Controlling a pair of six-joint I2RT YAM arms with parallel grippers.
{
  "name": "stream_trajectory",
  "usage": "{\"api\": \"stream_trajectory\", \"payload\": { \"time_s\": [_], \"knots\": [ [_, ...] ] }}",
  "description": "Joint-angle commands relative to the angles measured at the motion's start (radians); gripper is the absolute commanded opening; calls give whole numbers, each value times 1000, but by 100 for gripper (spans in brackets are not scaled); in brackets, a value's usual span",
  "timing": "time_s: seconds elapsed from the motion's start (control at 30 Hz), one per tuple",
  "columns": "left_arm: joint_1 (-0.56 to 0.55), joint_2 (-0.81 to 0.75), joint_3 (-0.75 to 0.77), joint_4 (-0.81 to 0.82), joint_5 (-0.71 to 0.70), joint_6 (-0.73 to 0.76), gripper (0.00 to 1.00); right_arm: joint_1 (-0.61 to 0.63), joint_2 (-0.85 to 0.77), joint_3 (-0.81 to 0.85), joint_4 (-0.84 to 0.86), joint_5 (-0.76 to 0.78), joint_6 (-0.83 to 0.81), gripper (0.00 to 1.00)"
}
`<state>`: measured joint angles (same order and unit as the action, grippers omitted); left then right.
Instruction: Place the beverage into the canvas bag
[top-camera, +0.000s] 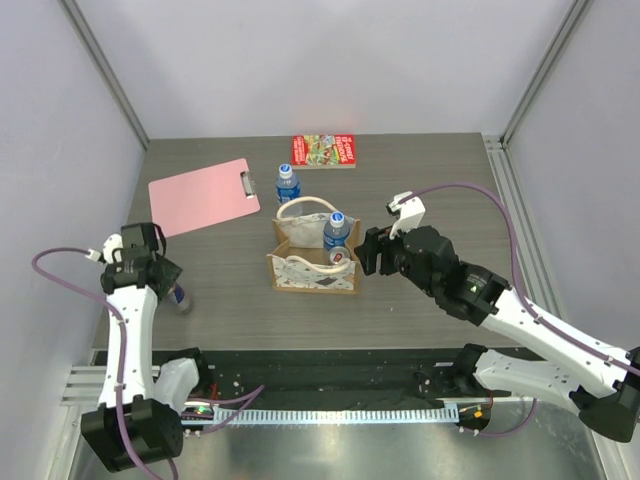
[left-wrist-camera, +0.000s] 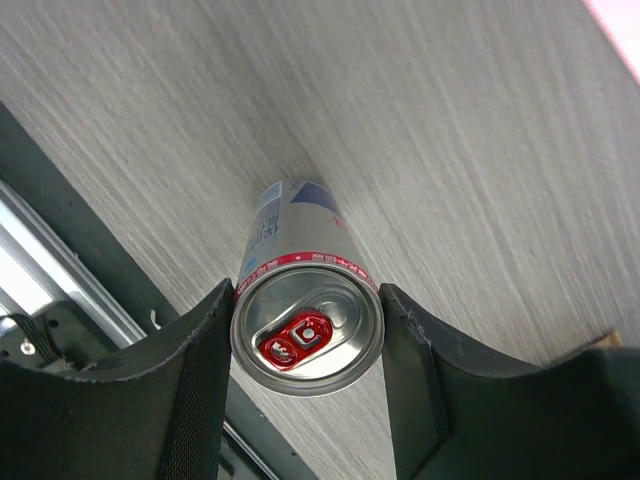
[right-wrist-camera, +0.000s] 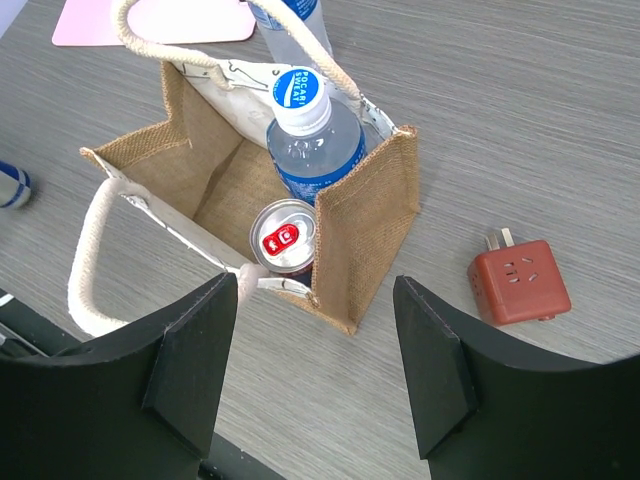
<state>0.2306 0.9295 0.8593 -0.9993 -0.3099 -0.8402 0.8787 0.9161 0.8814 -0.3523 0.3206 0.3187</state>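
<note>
The left gripper has to lift next, carry the silver can across and down into the bag's empty side (top-camera: 301, 252), then let go of it, since that side lies to its right in the top view.
The cream canvas bag (top-camera: 300, 272) stands open at the table's middle, brown inside in the right wrist view (right-wrist-camera: 365, 220). It holds a water bottle (right-wrist-camera: 310, 140) with a blue label and a red-tabbed can (right-wrist-camera: 285, 235). A second slim can (left-wrist-camera: 305, 330), silver with blue and red print, stands near the front left of the table (top-camera: 181, 296). My left gripper (left-wrist-camera: 307, 290) is closed on its top, a finger touching each side. My right gripper (right-wrist-camera: 315, 283) is open and empty, just right of and in front of the bag (top-camera: 368, 252).
Another water bottle (top-camera: 287, 183) stands behind the bag. A pink clipboard (top-camera: 203, 196) lies at the back left and a red printed packet (top-camera: 323, 151) at the back. A red plug adapter (right-wrist-camera: 520, 282) lies right of the bag.
</note>
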Motion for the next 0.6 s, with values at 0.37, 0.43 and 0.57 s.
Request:
{"api": "stream_trajectory", "payload": {
  "time_s": [0.37, 0.43, 0.57],
  "knots": [
    [-333, 92, 555, -55, 124, 221, 0, -3, 12, 5, 32, 72, 28, 68],
    [-422, 133, 654, -59, 149, 213, 0, -1, 15, 5, 26, 80, 33, 68],
    [-583, 187, 774, -29, 205, 211, 0, -3, 13, 5, 19, 80, 49, 68]
  ]
}}
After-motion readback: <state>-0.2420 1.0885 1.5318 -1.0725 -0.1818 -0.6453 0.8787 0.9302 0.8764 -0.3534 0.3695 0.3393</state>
